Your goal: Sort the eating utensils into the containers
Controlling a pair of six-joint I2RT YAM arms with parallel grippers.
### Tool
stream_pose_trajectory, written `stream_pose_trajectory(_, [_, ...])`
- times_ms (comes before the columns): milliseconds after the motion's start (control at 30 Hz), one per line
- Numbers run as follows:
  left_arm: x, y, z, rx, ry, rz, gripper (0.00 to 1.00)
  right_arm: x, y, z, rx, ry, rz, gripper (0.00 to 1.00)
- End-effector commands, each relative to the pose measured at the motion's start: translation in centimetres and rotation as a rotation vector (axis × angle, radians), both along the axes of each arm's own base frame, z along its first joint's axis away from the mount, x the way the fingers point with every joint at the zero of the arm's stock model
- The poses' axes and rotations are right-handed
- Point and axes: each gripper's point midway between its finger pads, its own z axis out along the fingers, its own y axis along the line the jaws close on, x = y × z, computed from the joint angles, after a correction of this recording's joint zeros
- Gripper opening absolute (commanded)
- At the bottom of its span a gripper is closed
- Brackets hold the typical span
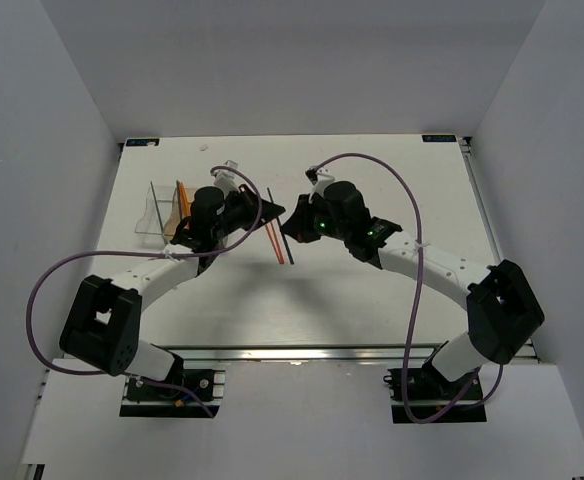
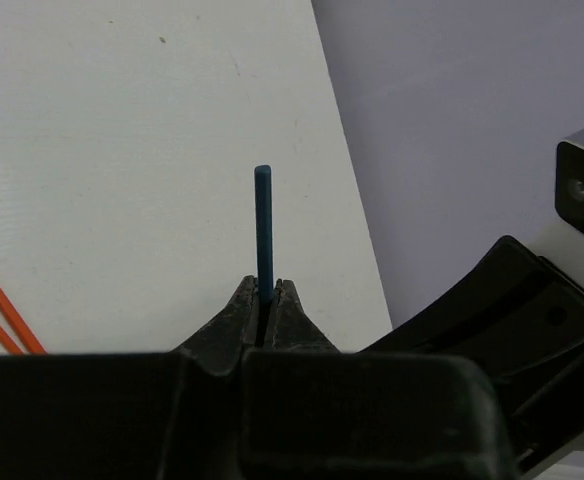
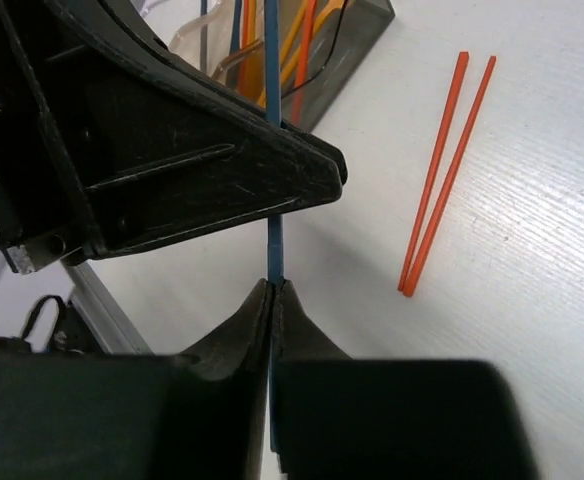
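Note:
A similar dark stick is in the clear container, so I will move my left gripper to the left in the top view, down over that container, and let go.
A thin dark blue stick, one of the eating utensils, is held above the table between both arms. My left gripper is shut on it, and the stick's free end points away from the jaws. My right gripper is shut on the same stick, which runs up behind the left gripper's finger. In the top view the two grippers meet over the table's middle. The containers stand left of them and hold orange and blue utensils.
Two orange sticks lie side by side on the white table, just right of the containers and below the grippers. Grey walls close in the table on the left, right and back.

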Motion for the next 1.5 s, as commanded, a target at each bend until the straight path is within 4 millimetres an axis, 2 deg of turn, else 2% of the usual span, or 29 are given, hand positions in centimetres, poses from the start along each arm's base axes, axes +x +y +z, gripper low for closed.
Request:
stream_pose_trajectory(0, [1.0,0.5,0.6,0.067,-0.033,0.017,0.0,-0.1,1.5,3.8,0.109,-0.063,0.045,0.0])
stream_pose_trajectory(33, [1.4,0.5,1.3,0.083,-0.052,0.018,0.0,0.1,1.3,3.8,0.105,-0.068,0.032,0.25])
stream_pose_trajectory(67, [1.7,1.5,0.3,0.142,-0.009,0.051,0.0,0.2,1.0,3.7,0.096,-0.073,0.023,0.5])
stream_pose_trajectory(133, [2.9,3.8,0.0,0.303,-0.04,0.094,0.0,0.9,-0.3,3.7,0.07,-0.082,-0.026,0.89])
stream_pose_trajectory(167, [4.2,7.5,-0.3,0.456,0.018,0.231,0.0,1.4,-1.3,3.2,0.039,-0.079,-0.071,0.89])
stream_pose_trajectory(233, [5.7,12.7,-0.1,0.735,0.001,0.364,0.0,2.2,-3.8,2.7,0.008,-0.091,-0.141,0.89])
stream_pose_trajectory(267, [6.1,15.7,1.3,0.85,0.028,0.449,0.0,2.3,-4.7,2.3,-0.009,-0.088,-0.16,0.89])
stream_pose_trajectory(300, [6.8,19.4,1.3,1.032,0.044,0.552,0.0,2.4,-5.8,1.8,-0.027,-0.095,-0.174,0.89])
stream_pose_trajectory(333, [7.1,21.2,1.8,1.104,0.055,0.595,0.0,2.6,-6.3,1.5,-0.039,-0.096,-0.186,0.89])
stream_pose_trajectory(367, [7.9,22.9,3.3,1.134,0.053,0.651,0.0,2.7,-6.8,1.1,-0.051,-0.093,-0.192,0.89])
stream_pose_trajectory(400, [8.4,25.7,3.5,1.166,0.075,0.687,0.0,2.8,-7.3,1.0,-0.057,-0.093,-0.199,0.89])
stream_pose_trajectory(467, [10.2,27.9,3.4,1.165,0.075,0.716,0.0,2.6,-7.7,0.2,-0.077,-0.092,-0.185,0.89])
stream_pose_trajectory(500, [10.9,30.1,3.9,1.181,0.071,0.744,0.0,2.5,-7.9,0.1,-0.081,-0.093,-0.181,0.89])
stream_pose_trajectory(533, [11.8,30.6,3.1,1.184,0.072,0.736,0.0,2.3,-8.1,-0.4,-0.094,-0.095,-0.172,0.89])
stream_pose_trajectory(567, [12.7,32.0,3.3,1.175,0.06,0.76,0.0,2.2,-8.2,-0.7,-0.098,-0.094,-0.169,0.89])
stream_pose_trajectory(667, [15.1,33.4,3.1,1.174,0.015,0.786,0.0,1.7,-8.4,-1.3,-0.103,-0.094,-0.148,0.89])
stream_pose_trajectory(700, [15.6,33.3,2.9,1.163,0.003,0.784,0.0,1.6,-8.4,-1.5,-0.102,-0.094,-0.141,0.89])
stream_pose_trajectory(733, [16.8,32.4,2.7,1.128,-0.035,0.748,0.0,1.4,-8.2,-1.7,-0.103,-0.095,-0.128,0.89])
stream_pose_trajectory(767, [17.1,32.0,1.9,1.122,-0.032,0.72,0.0,1.3,-8.2,-1.8,-0.104,-0.095,-0.122,0.89])
stream_pose_trajectory(800, [17.4,33.7,2.1,1.114,-0.033,0.762,0.0,1.3,-8.3,-2.0,-0.107,-0.093,-0.119,0.89])
stream_pose_trajectory(867, [18.0,33.9,0.7,1.121,-0.024,0.761,0.0,1.1,-8.2,-2.3,-0.111,-0.091,-0.11,0.89])
stream_pose_trajectory(1033, [17.6,34.4,-2.1,1.128,0.014,0.753,0.0,1.3,-7.8,-2.5,-0.095,-0.094,-0.1,0.89])
stream_pose_trajectory(1167, [16.8,35.2,-2.7,1.142,0.015,0.782,0.0,1.7,-7.2,-2.8,-0.096,-0.078,-0.09,0.89])
stream_pose_trajectory(1333, [16.5,35.8,-2.0,1.133,0.008,0.797,0.0,1.8,-6.7,-3.4,-0.096,-0.06,-0.08,0.89])
stream_pose_trajectory(1467, [15.1,36.4,-2.6,1.181,0.021,0.798,0.0,1.9,-6.6,-3.6,-0.094,-0.052,-0.083,0.89])
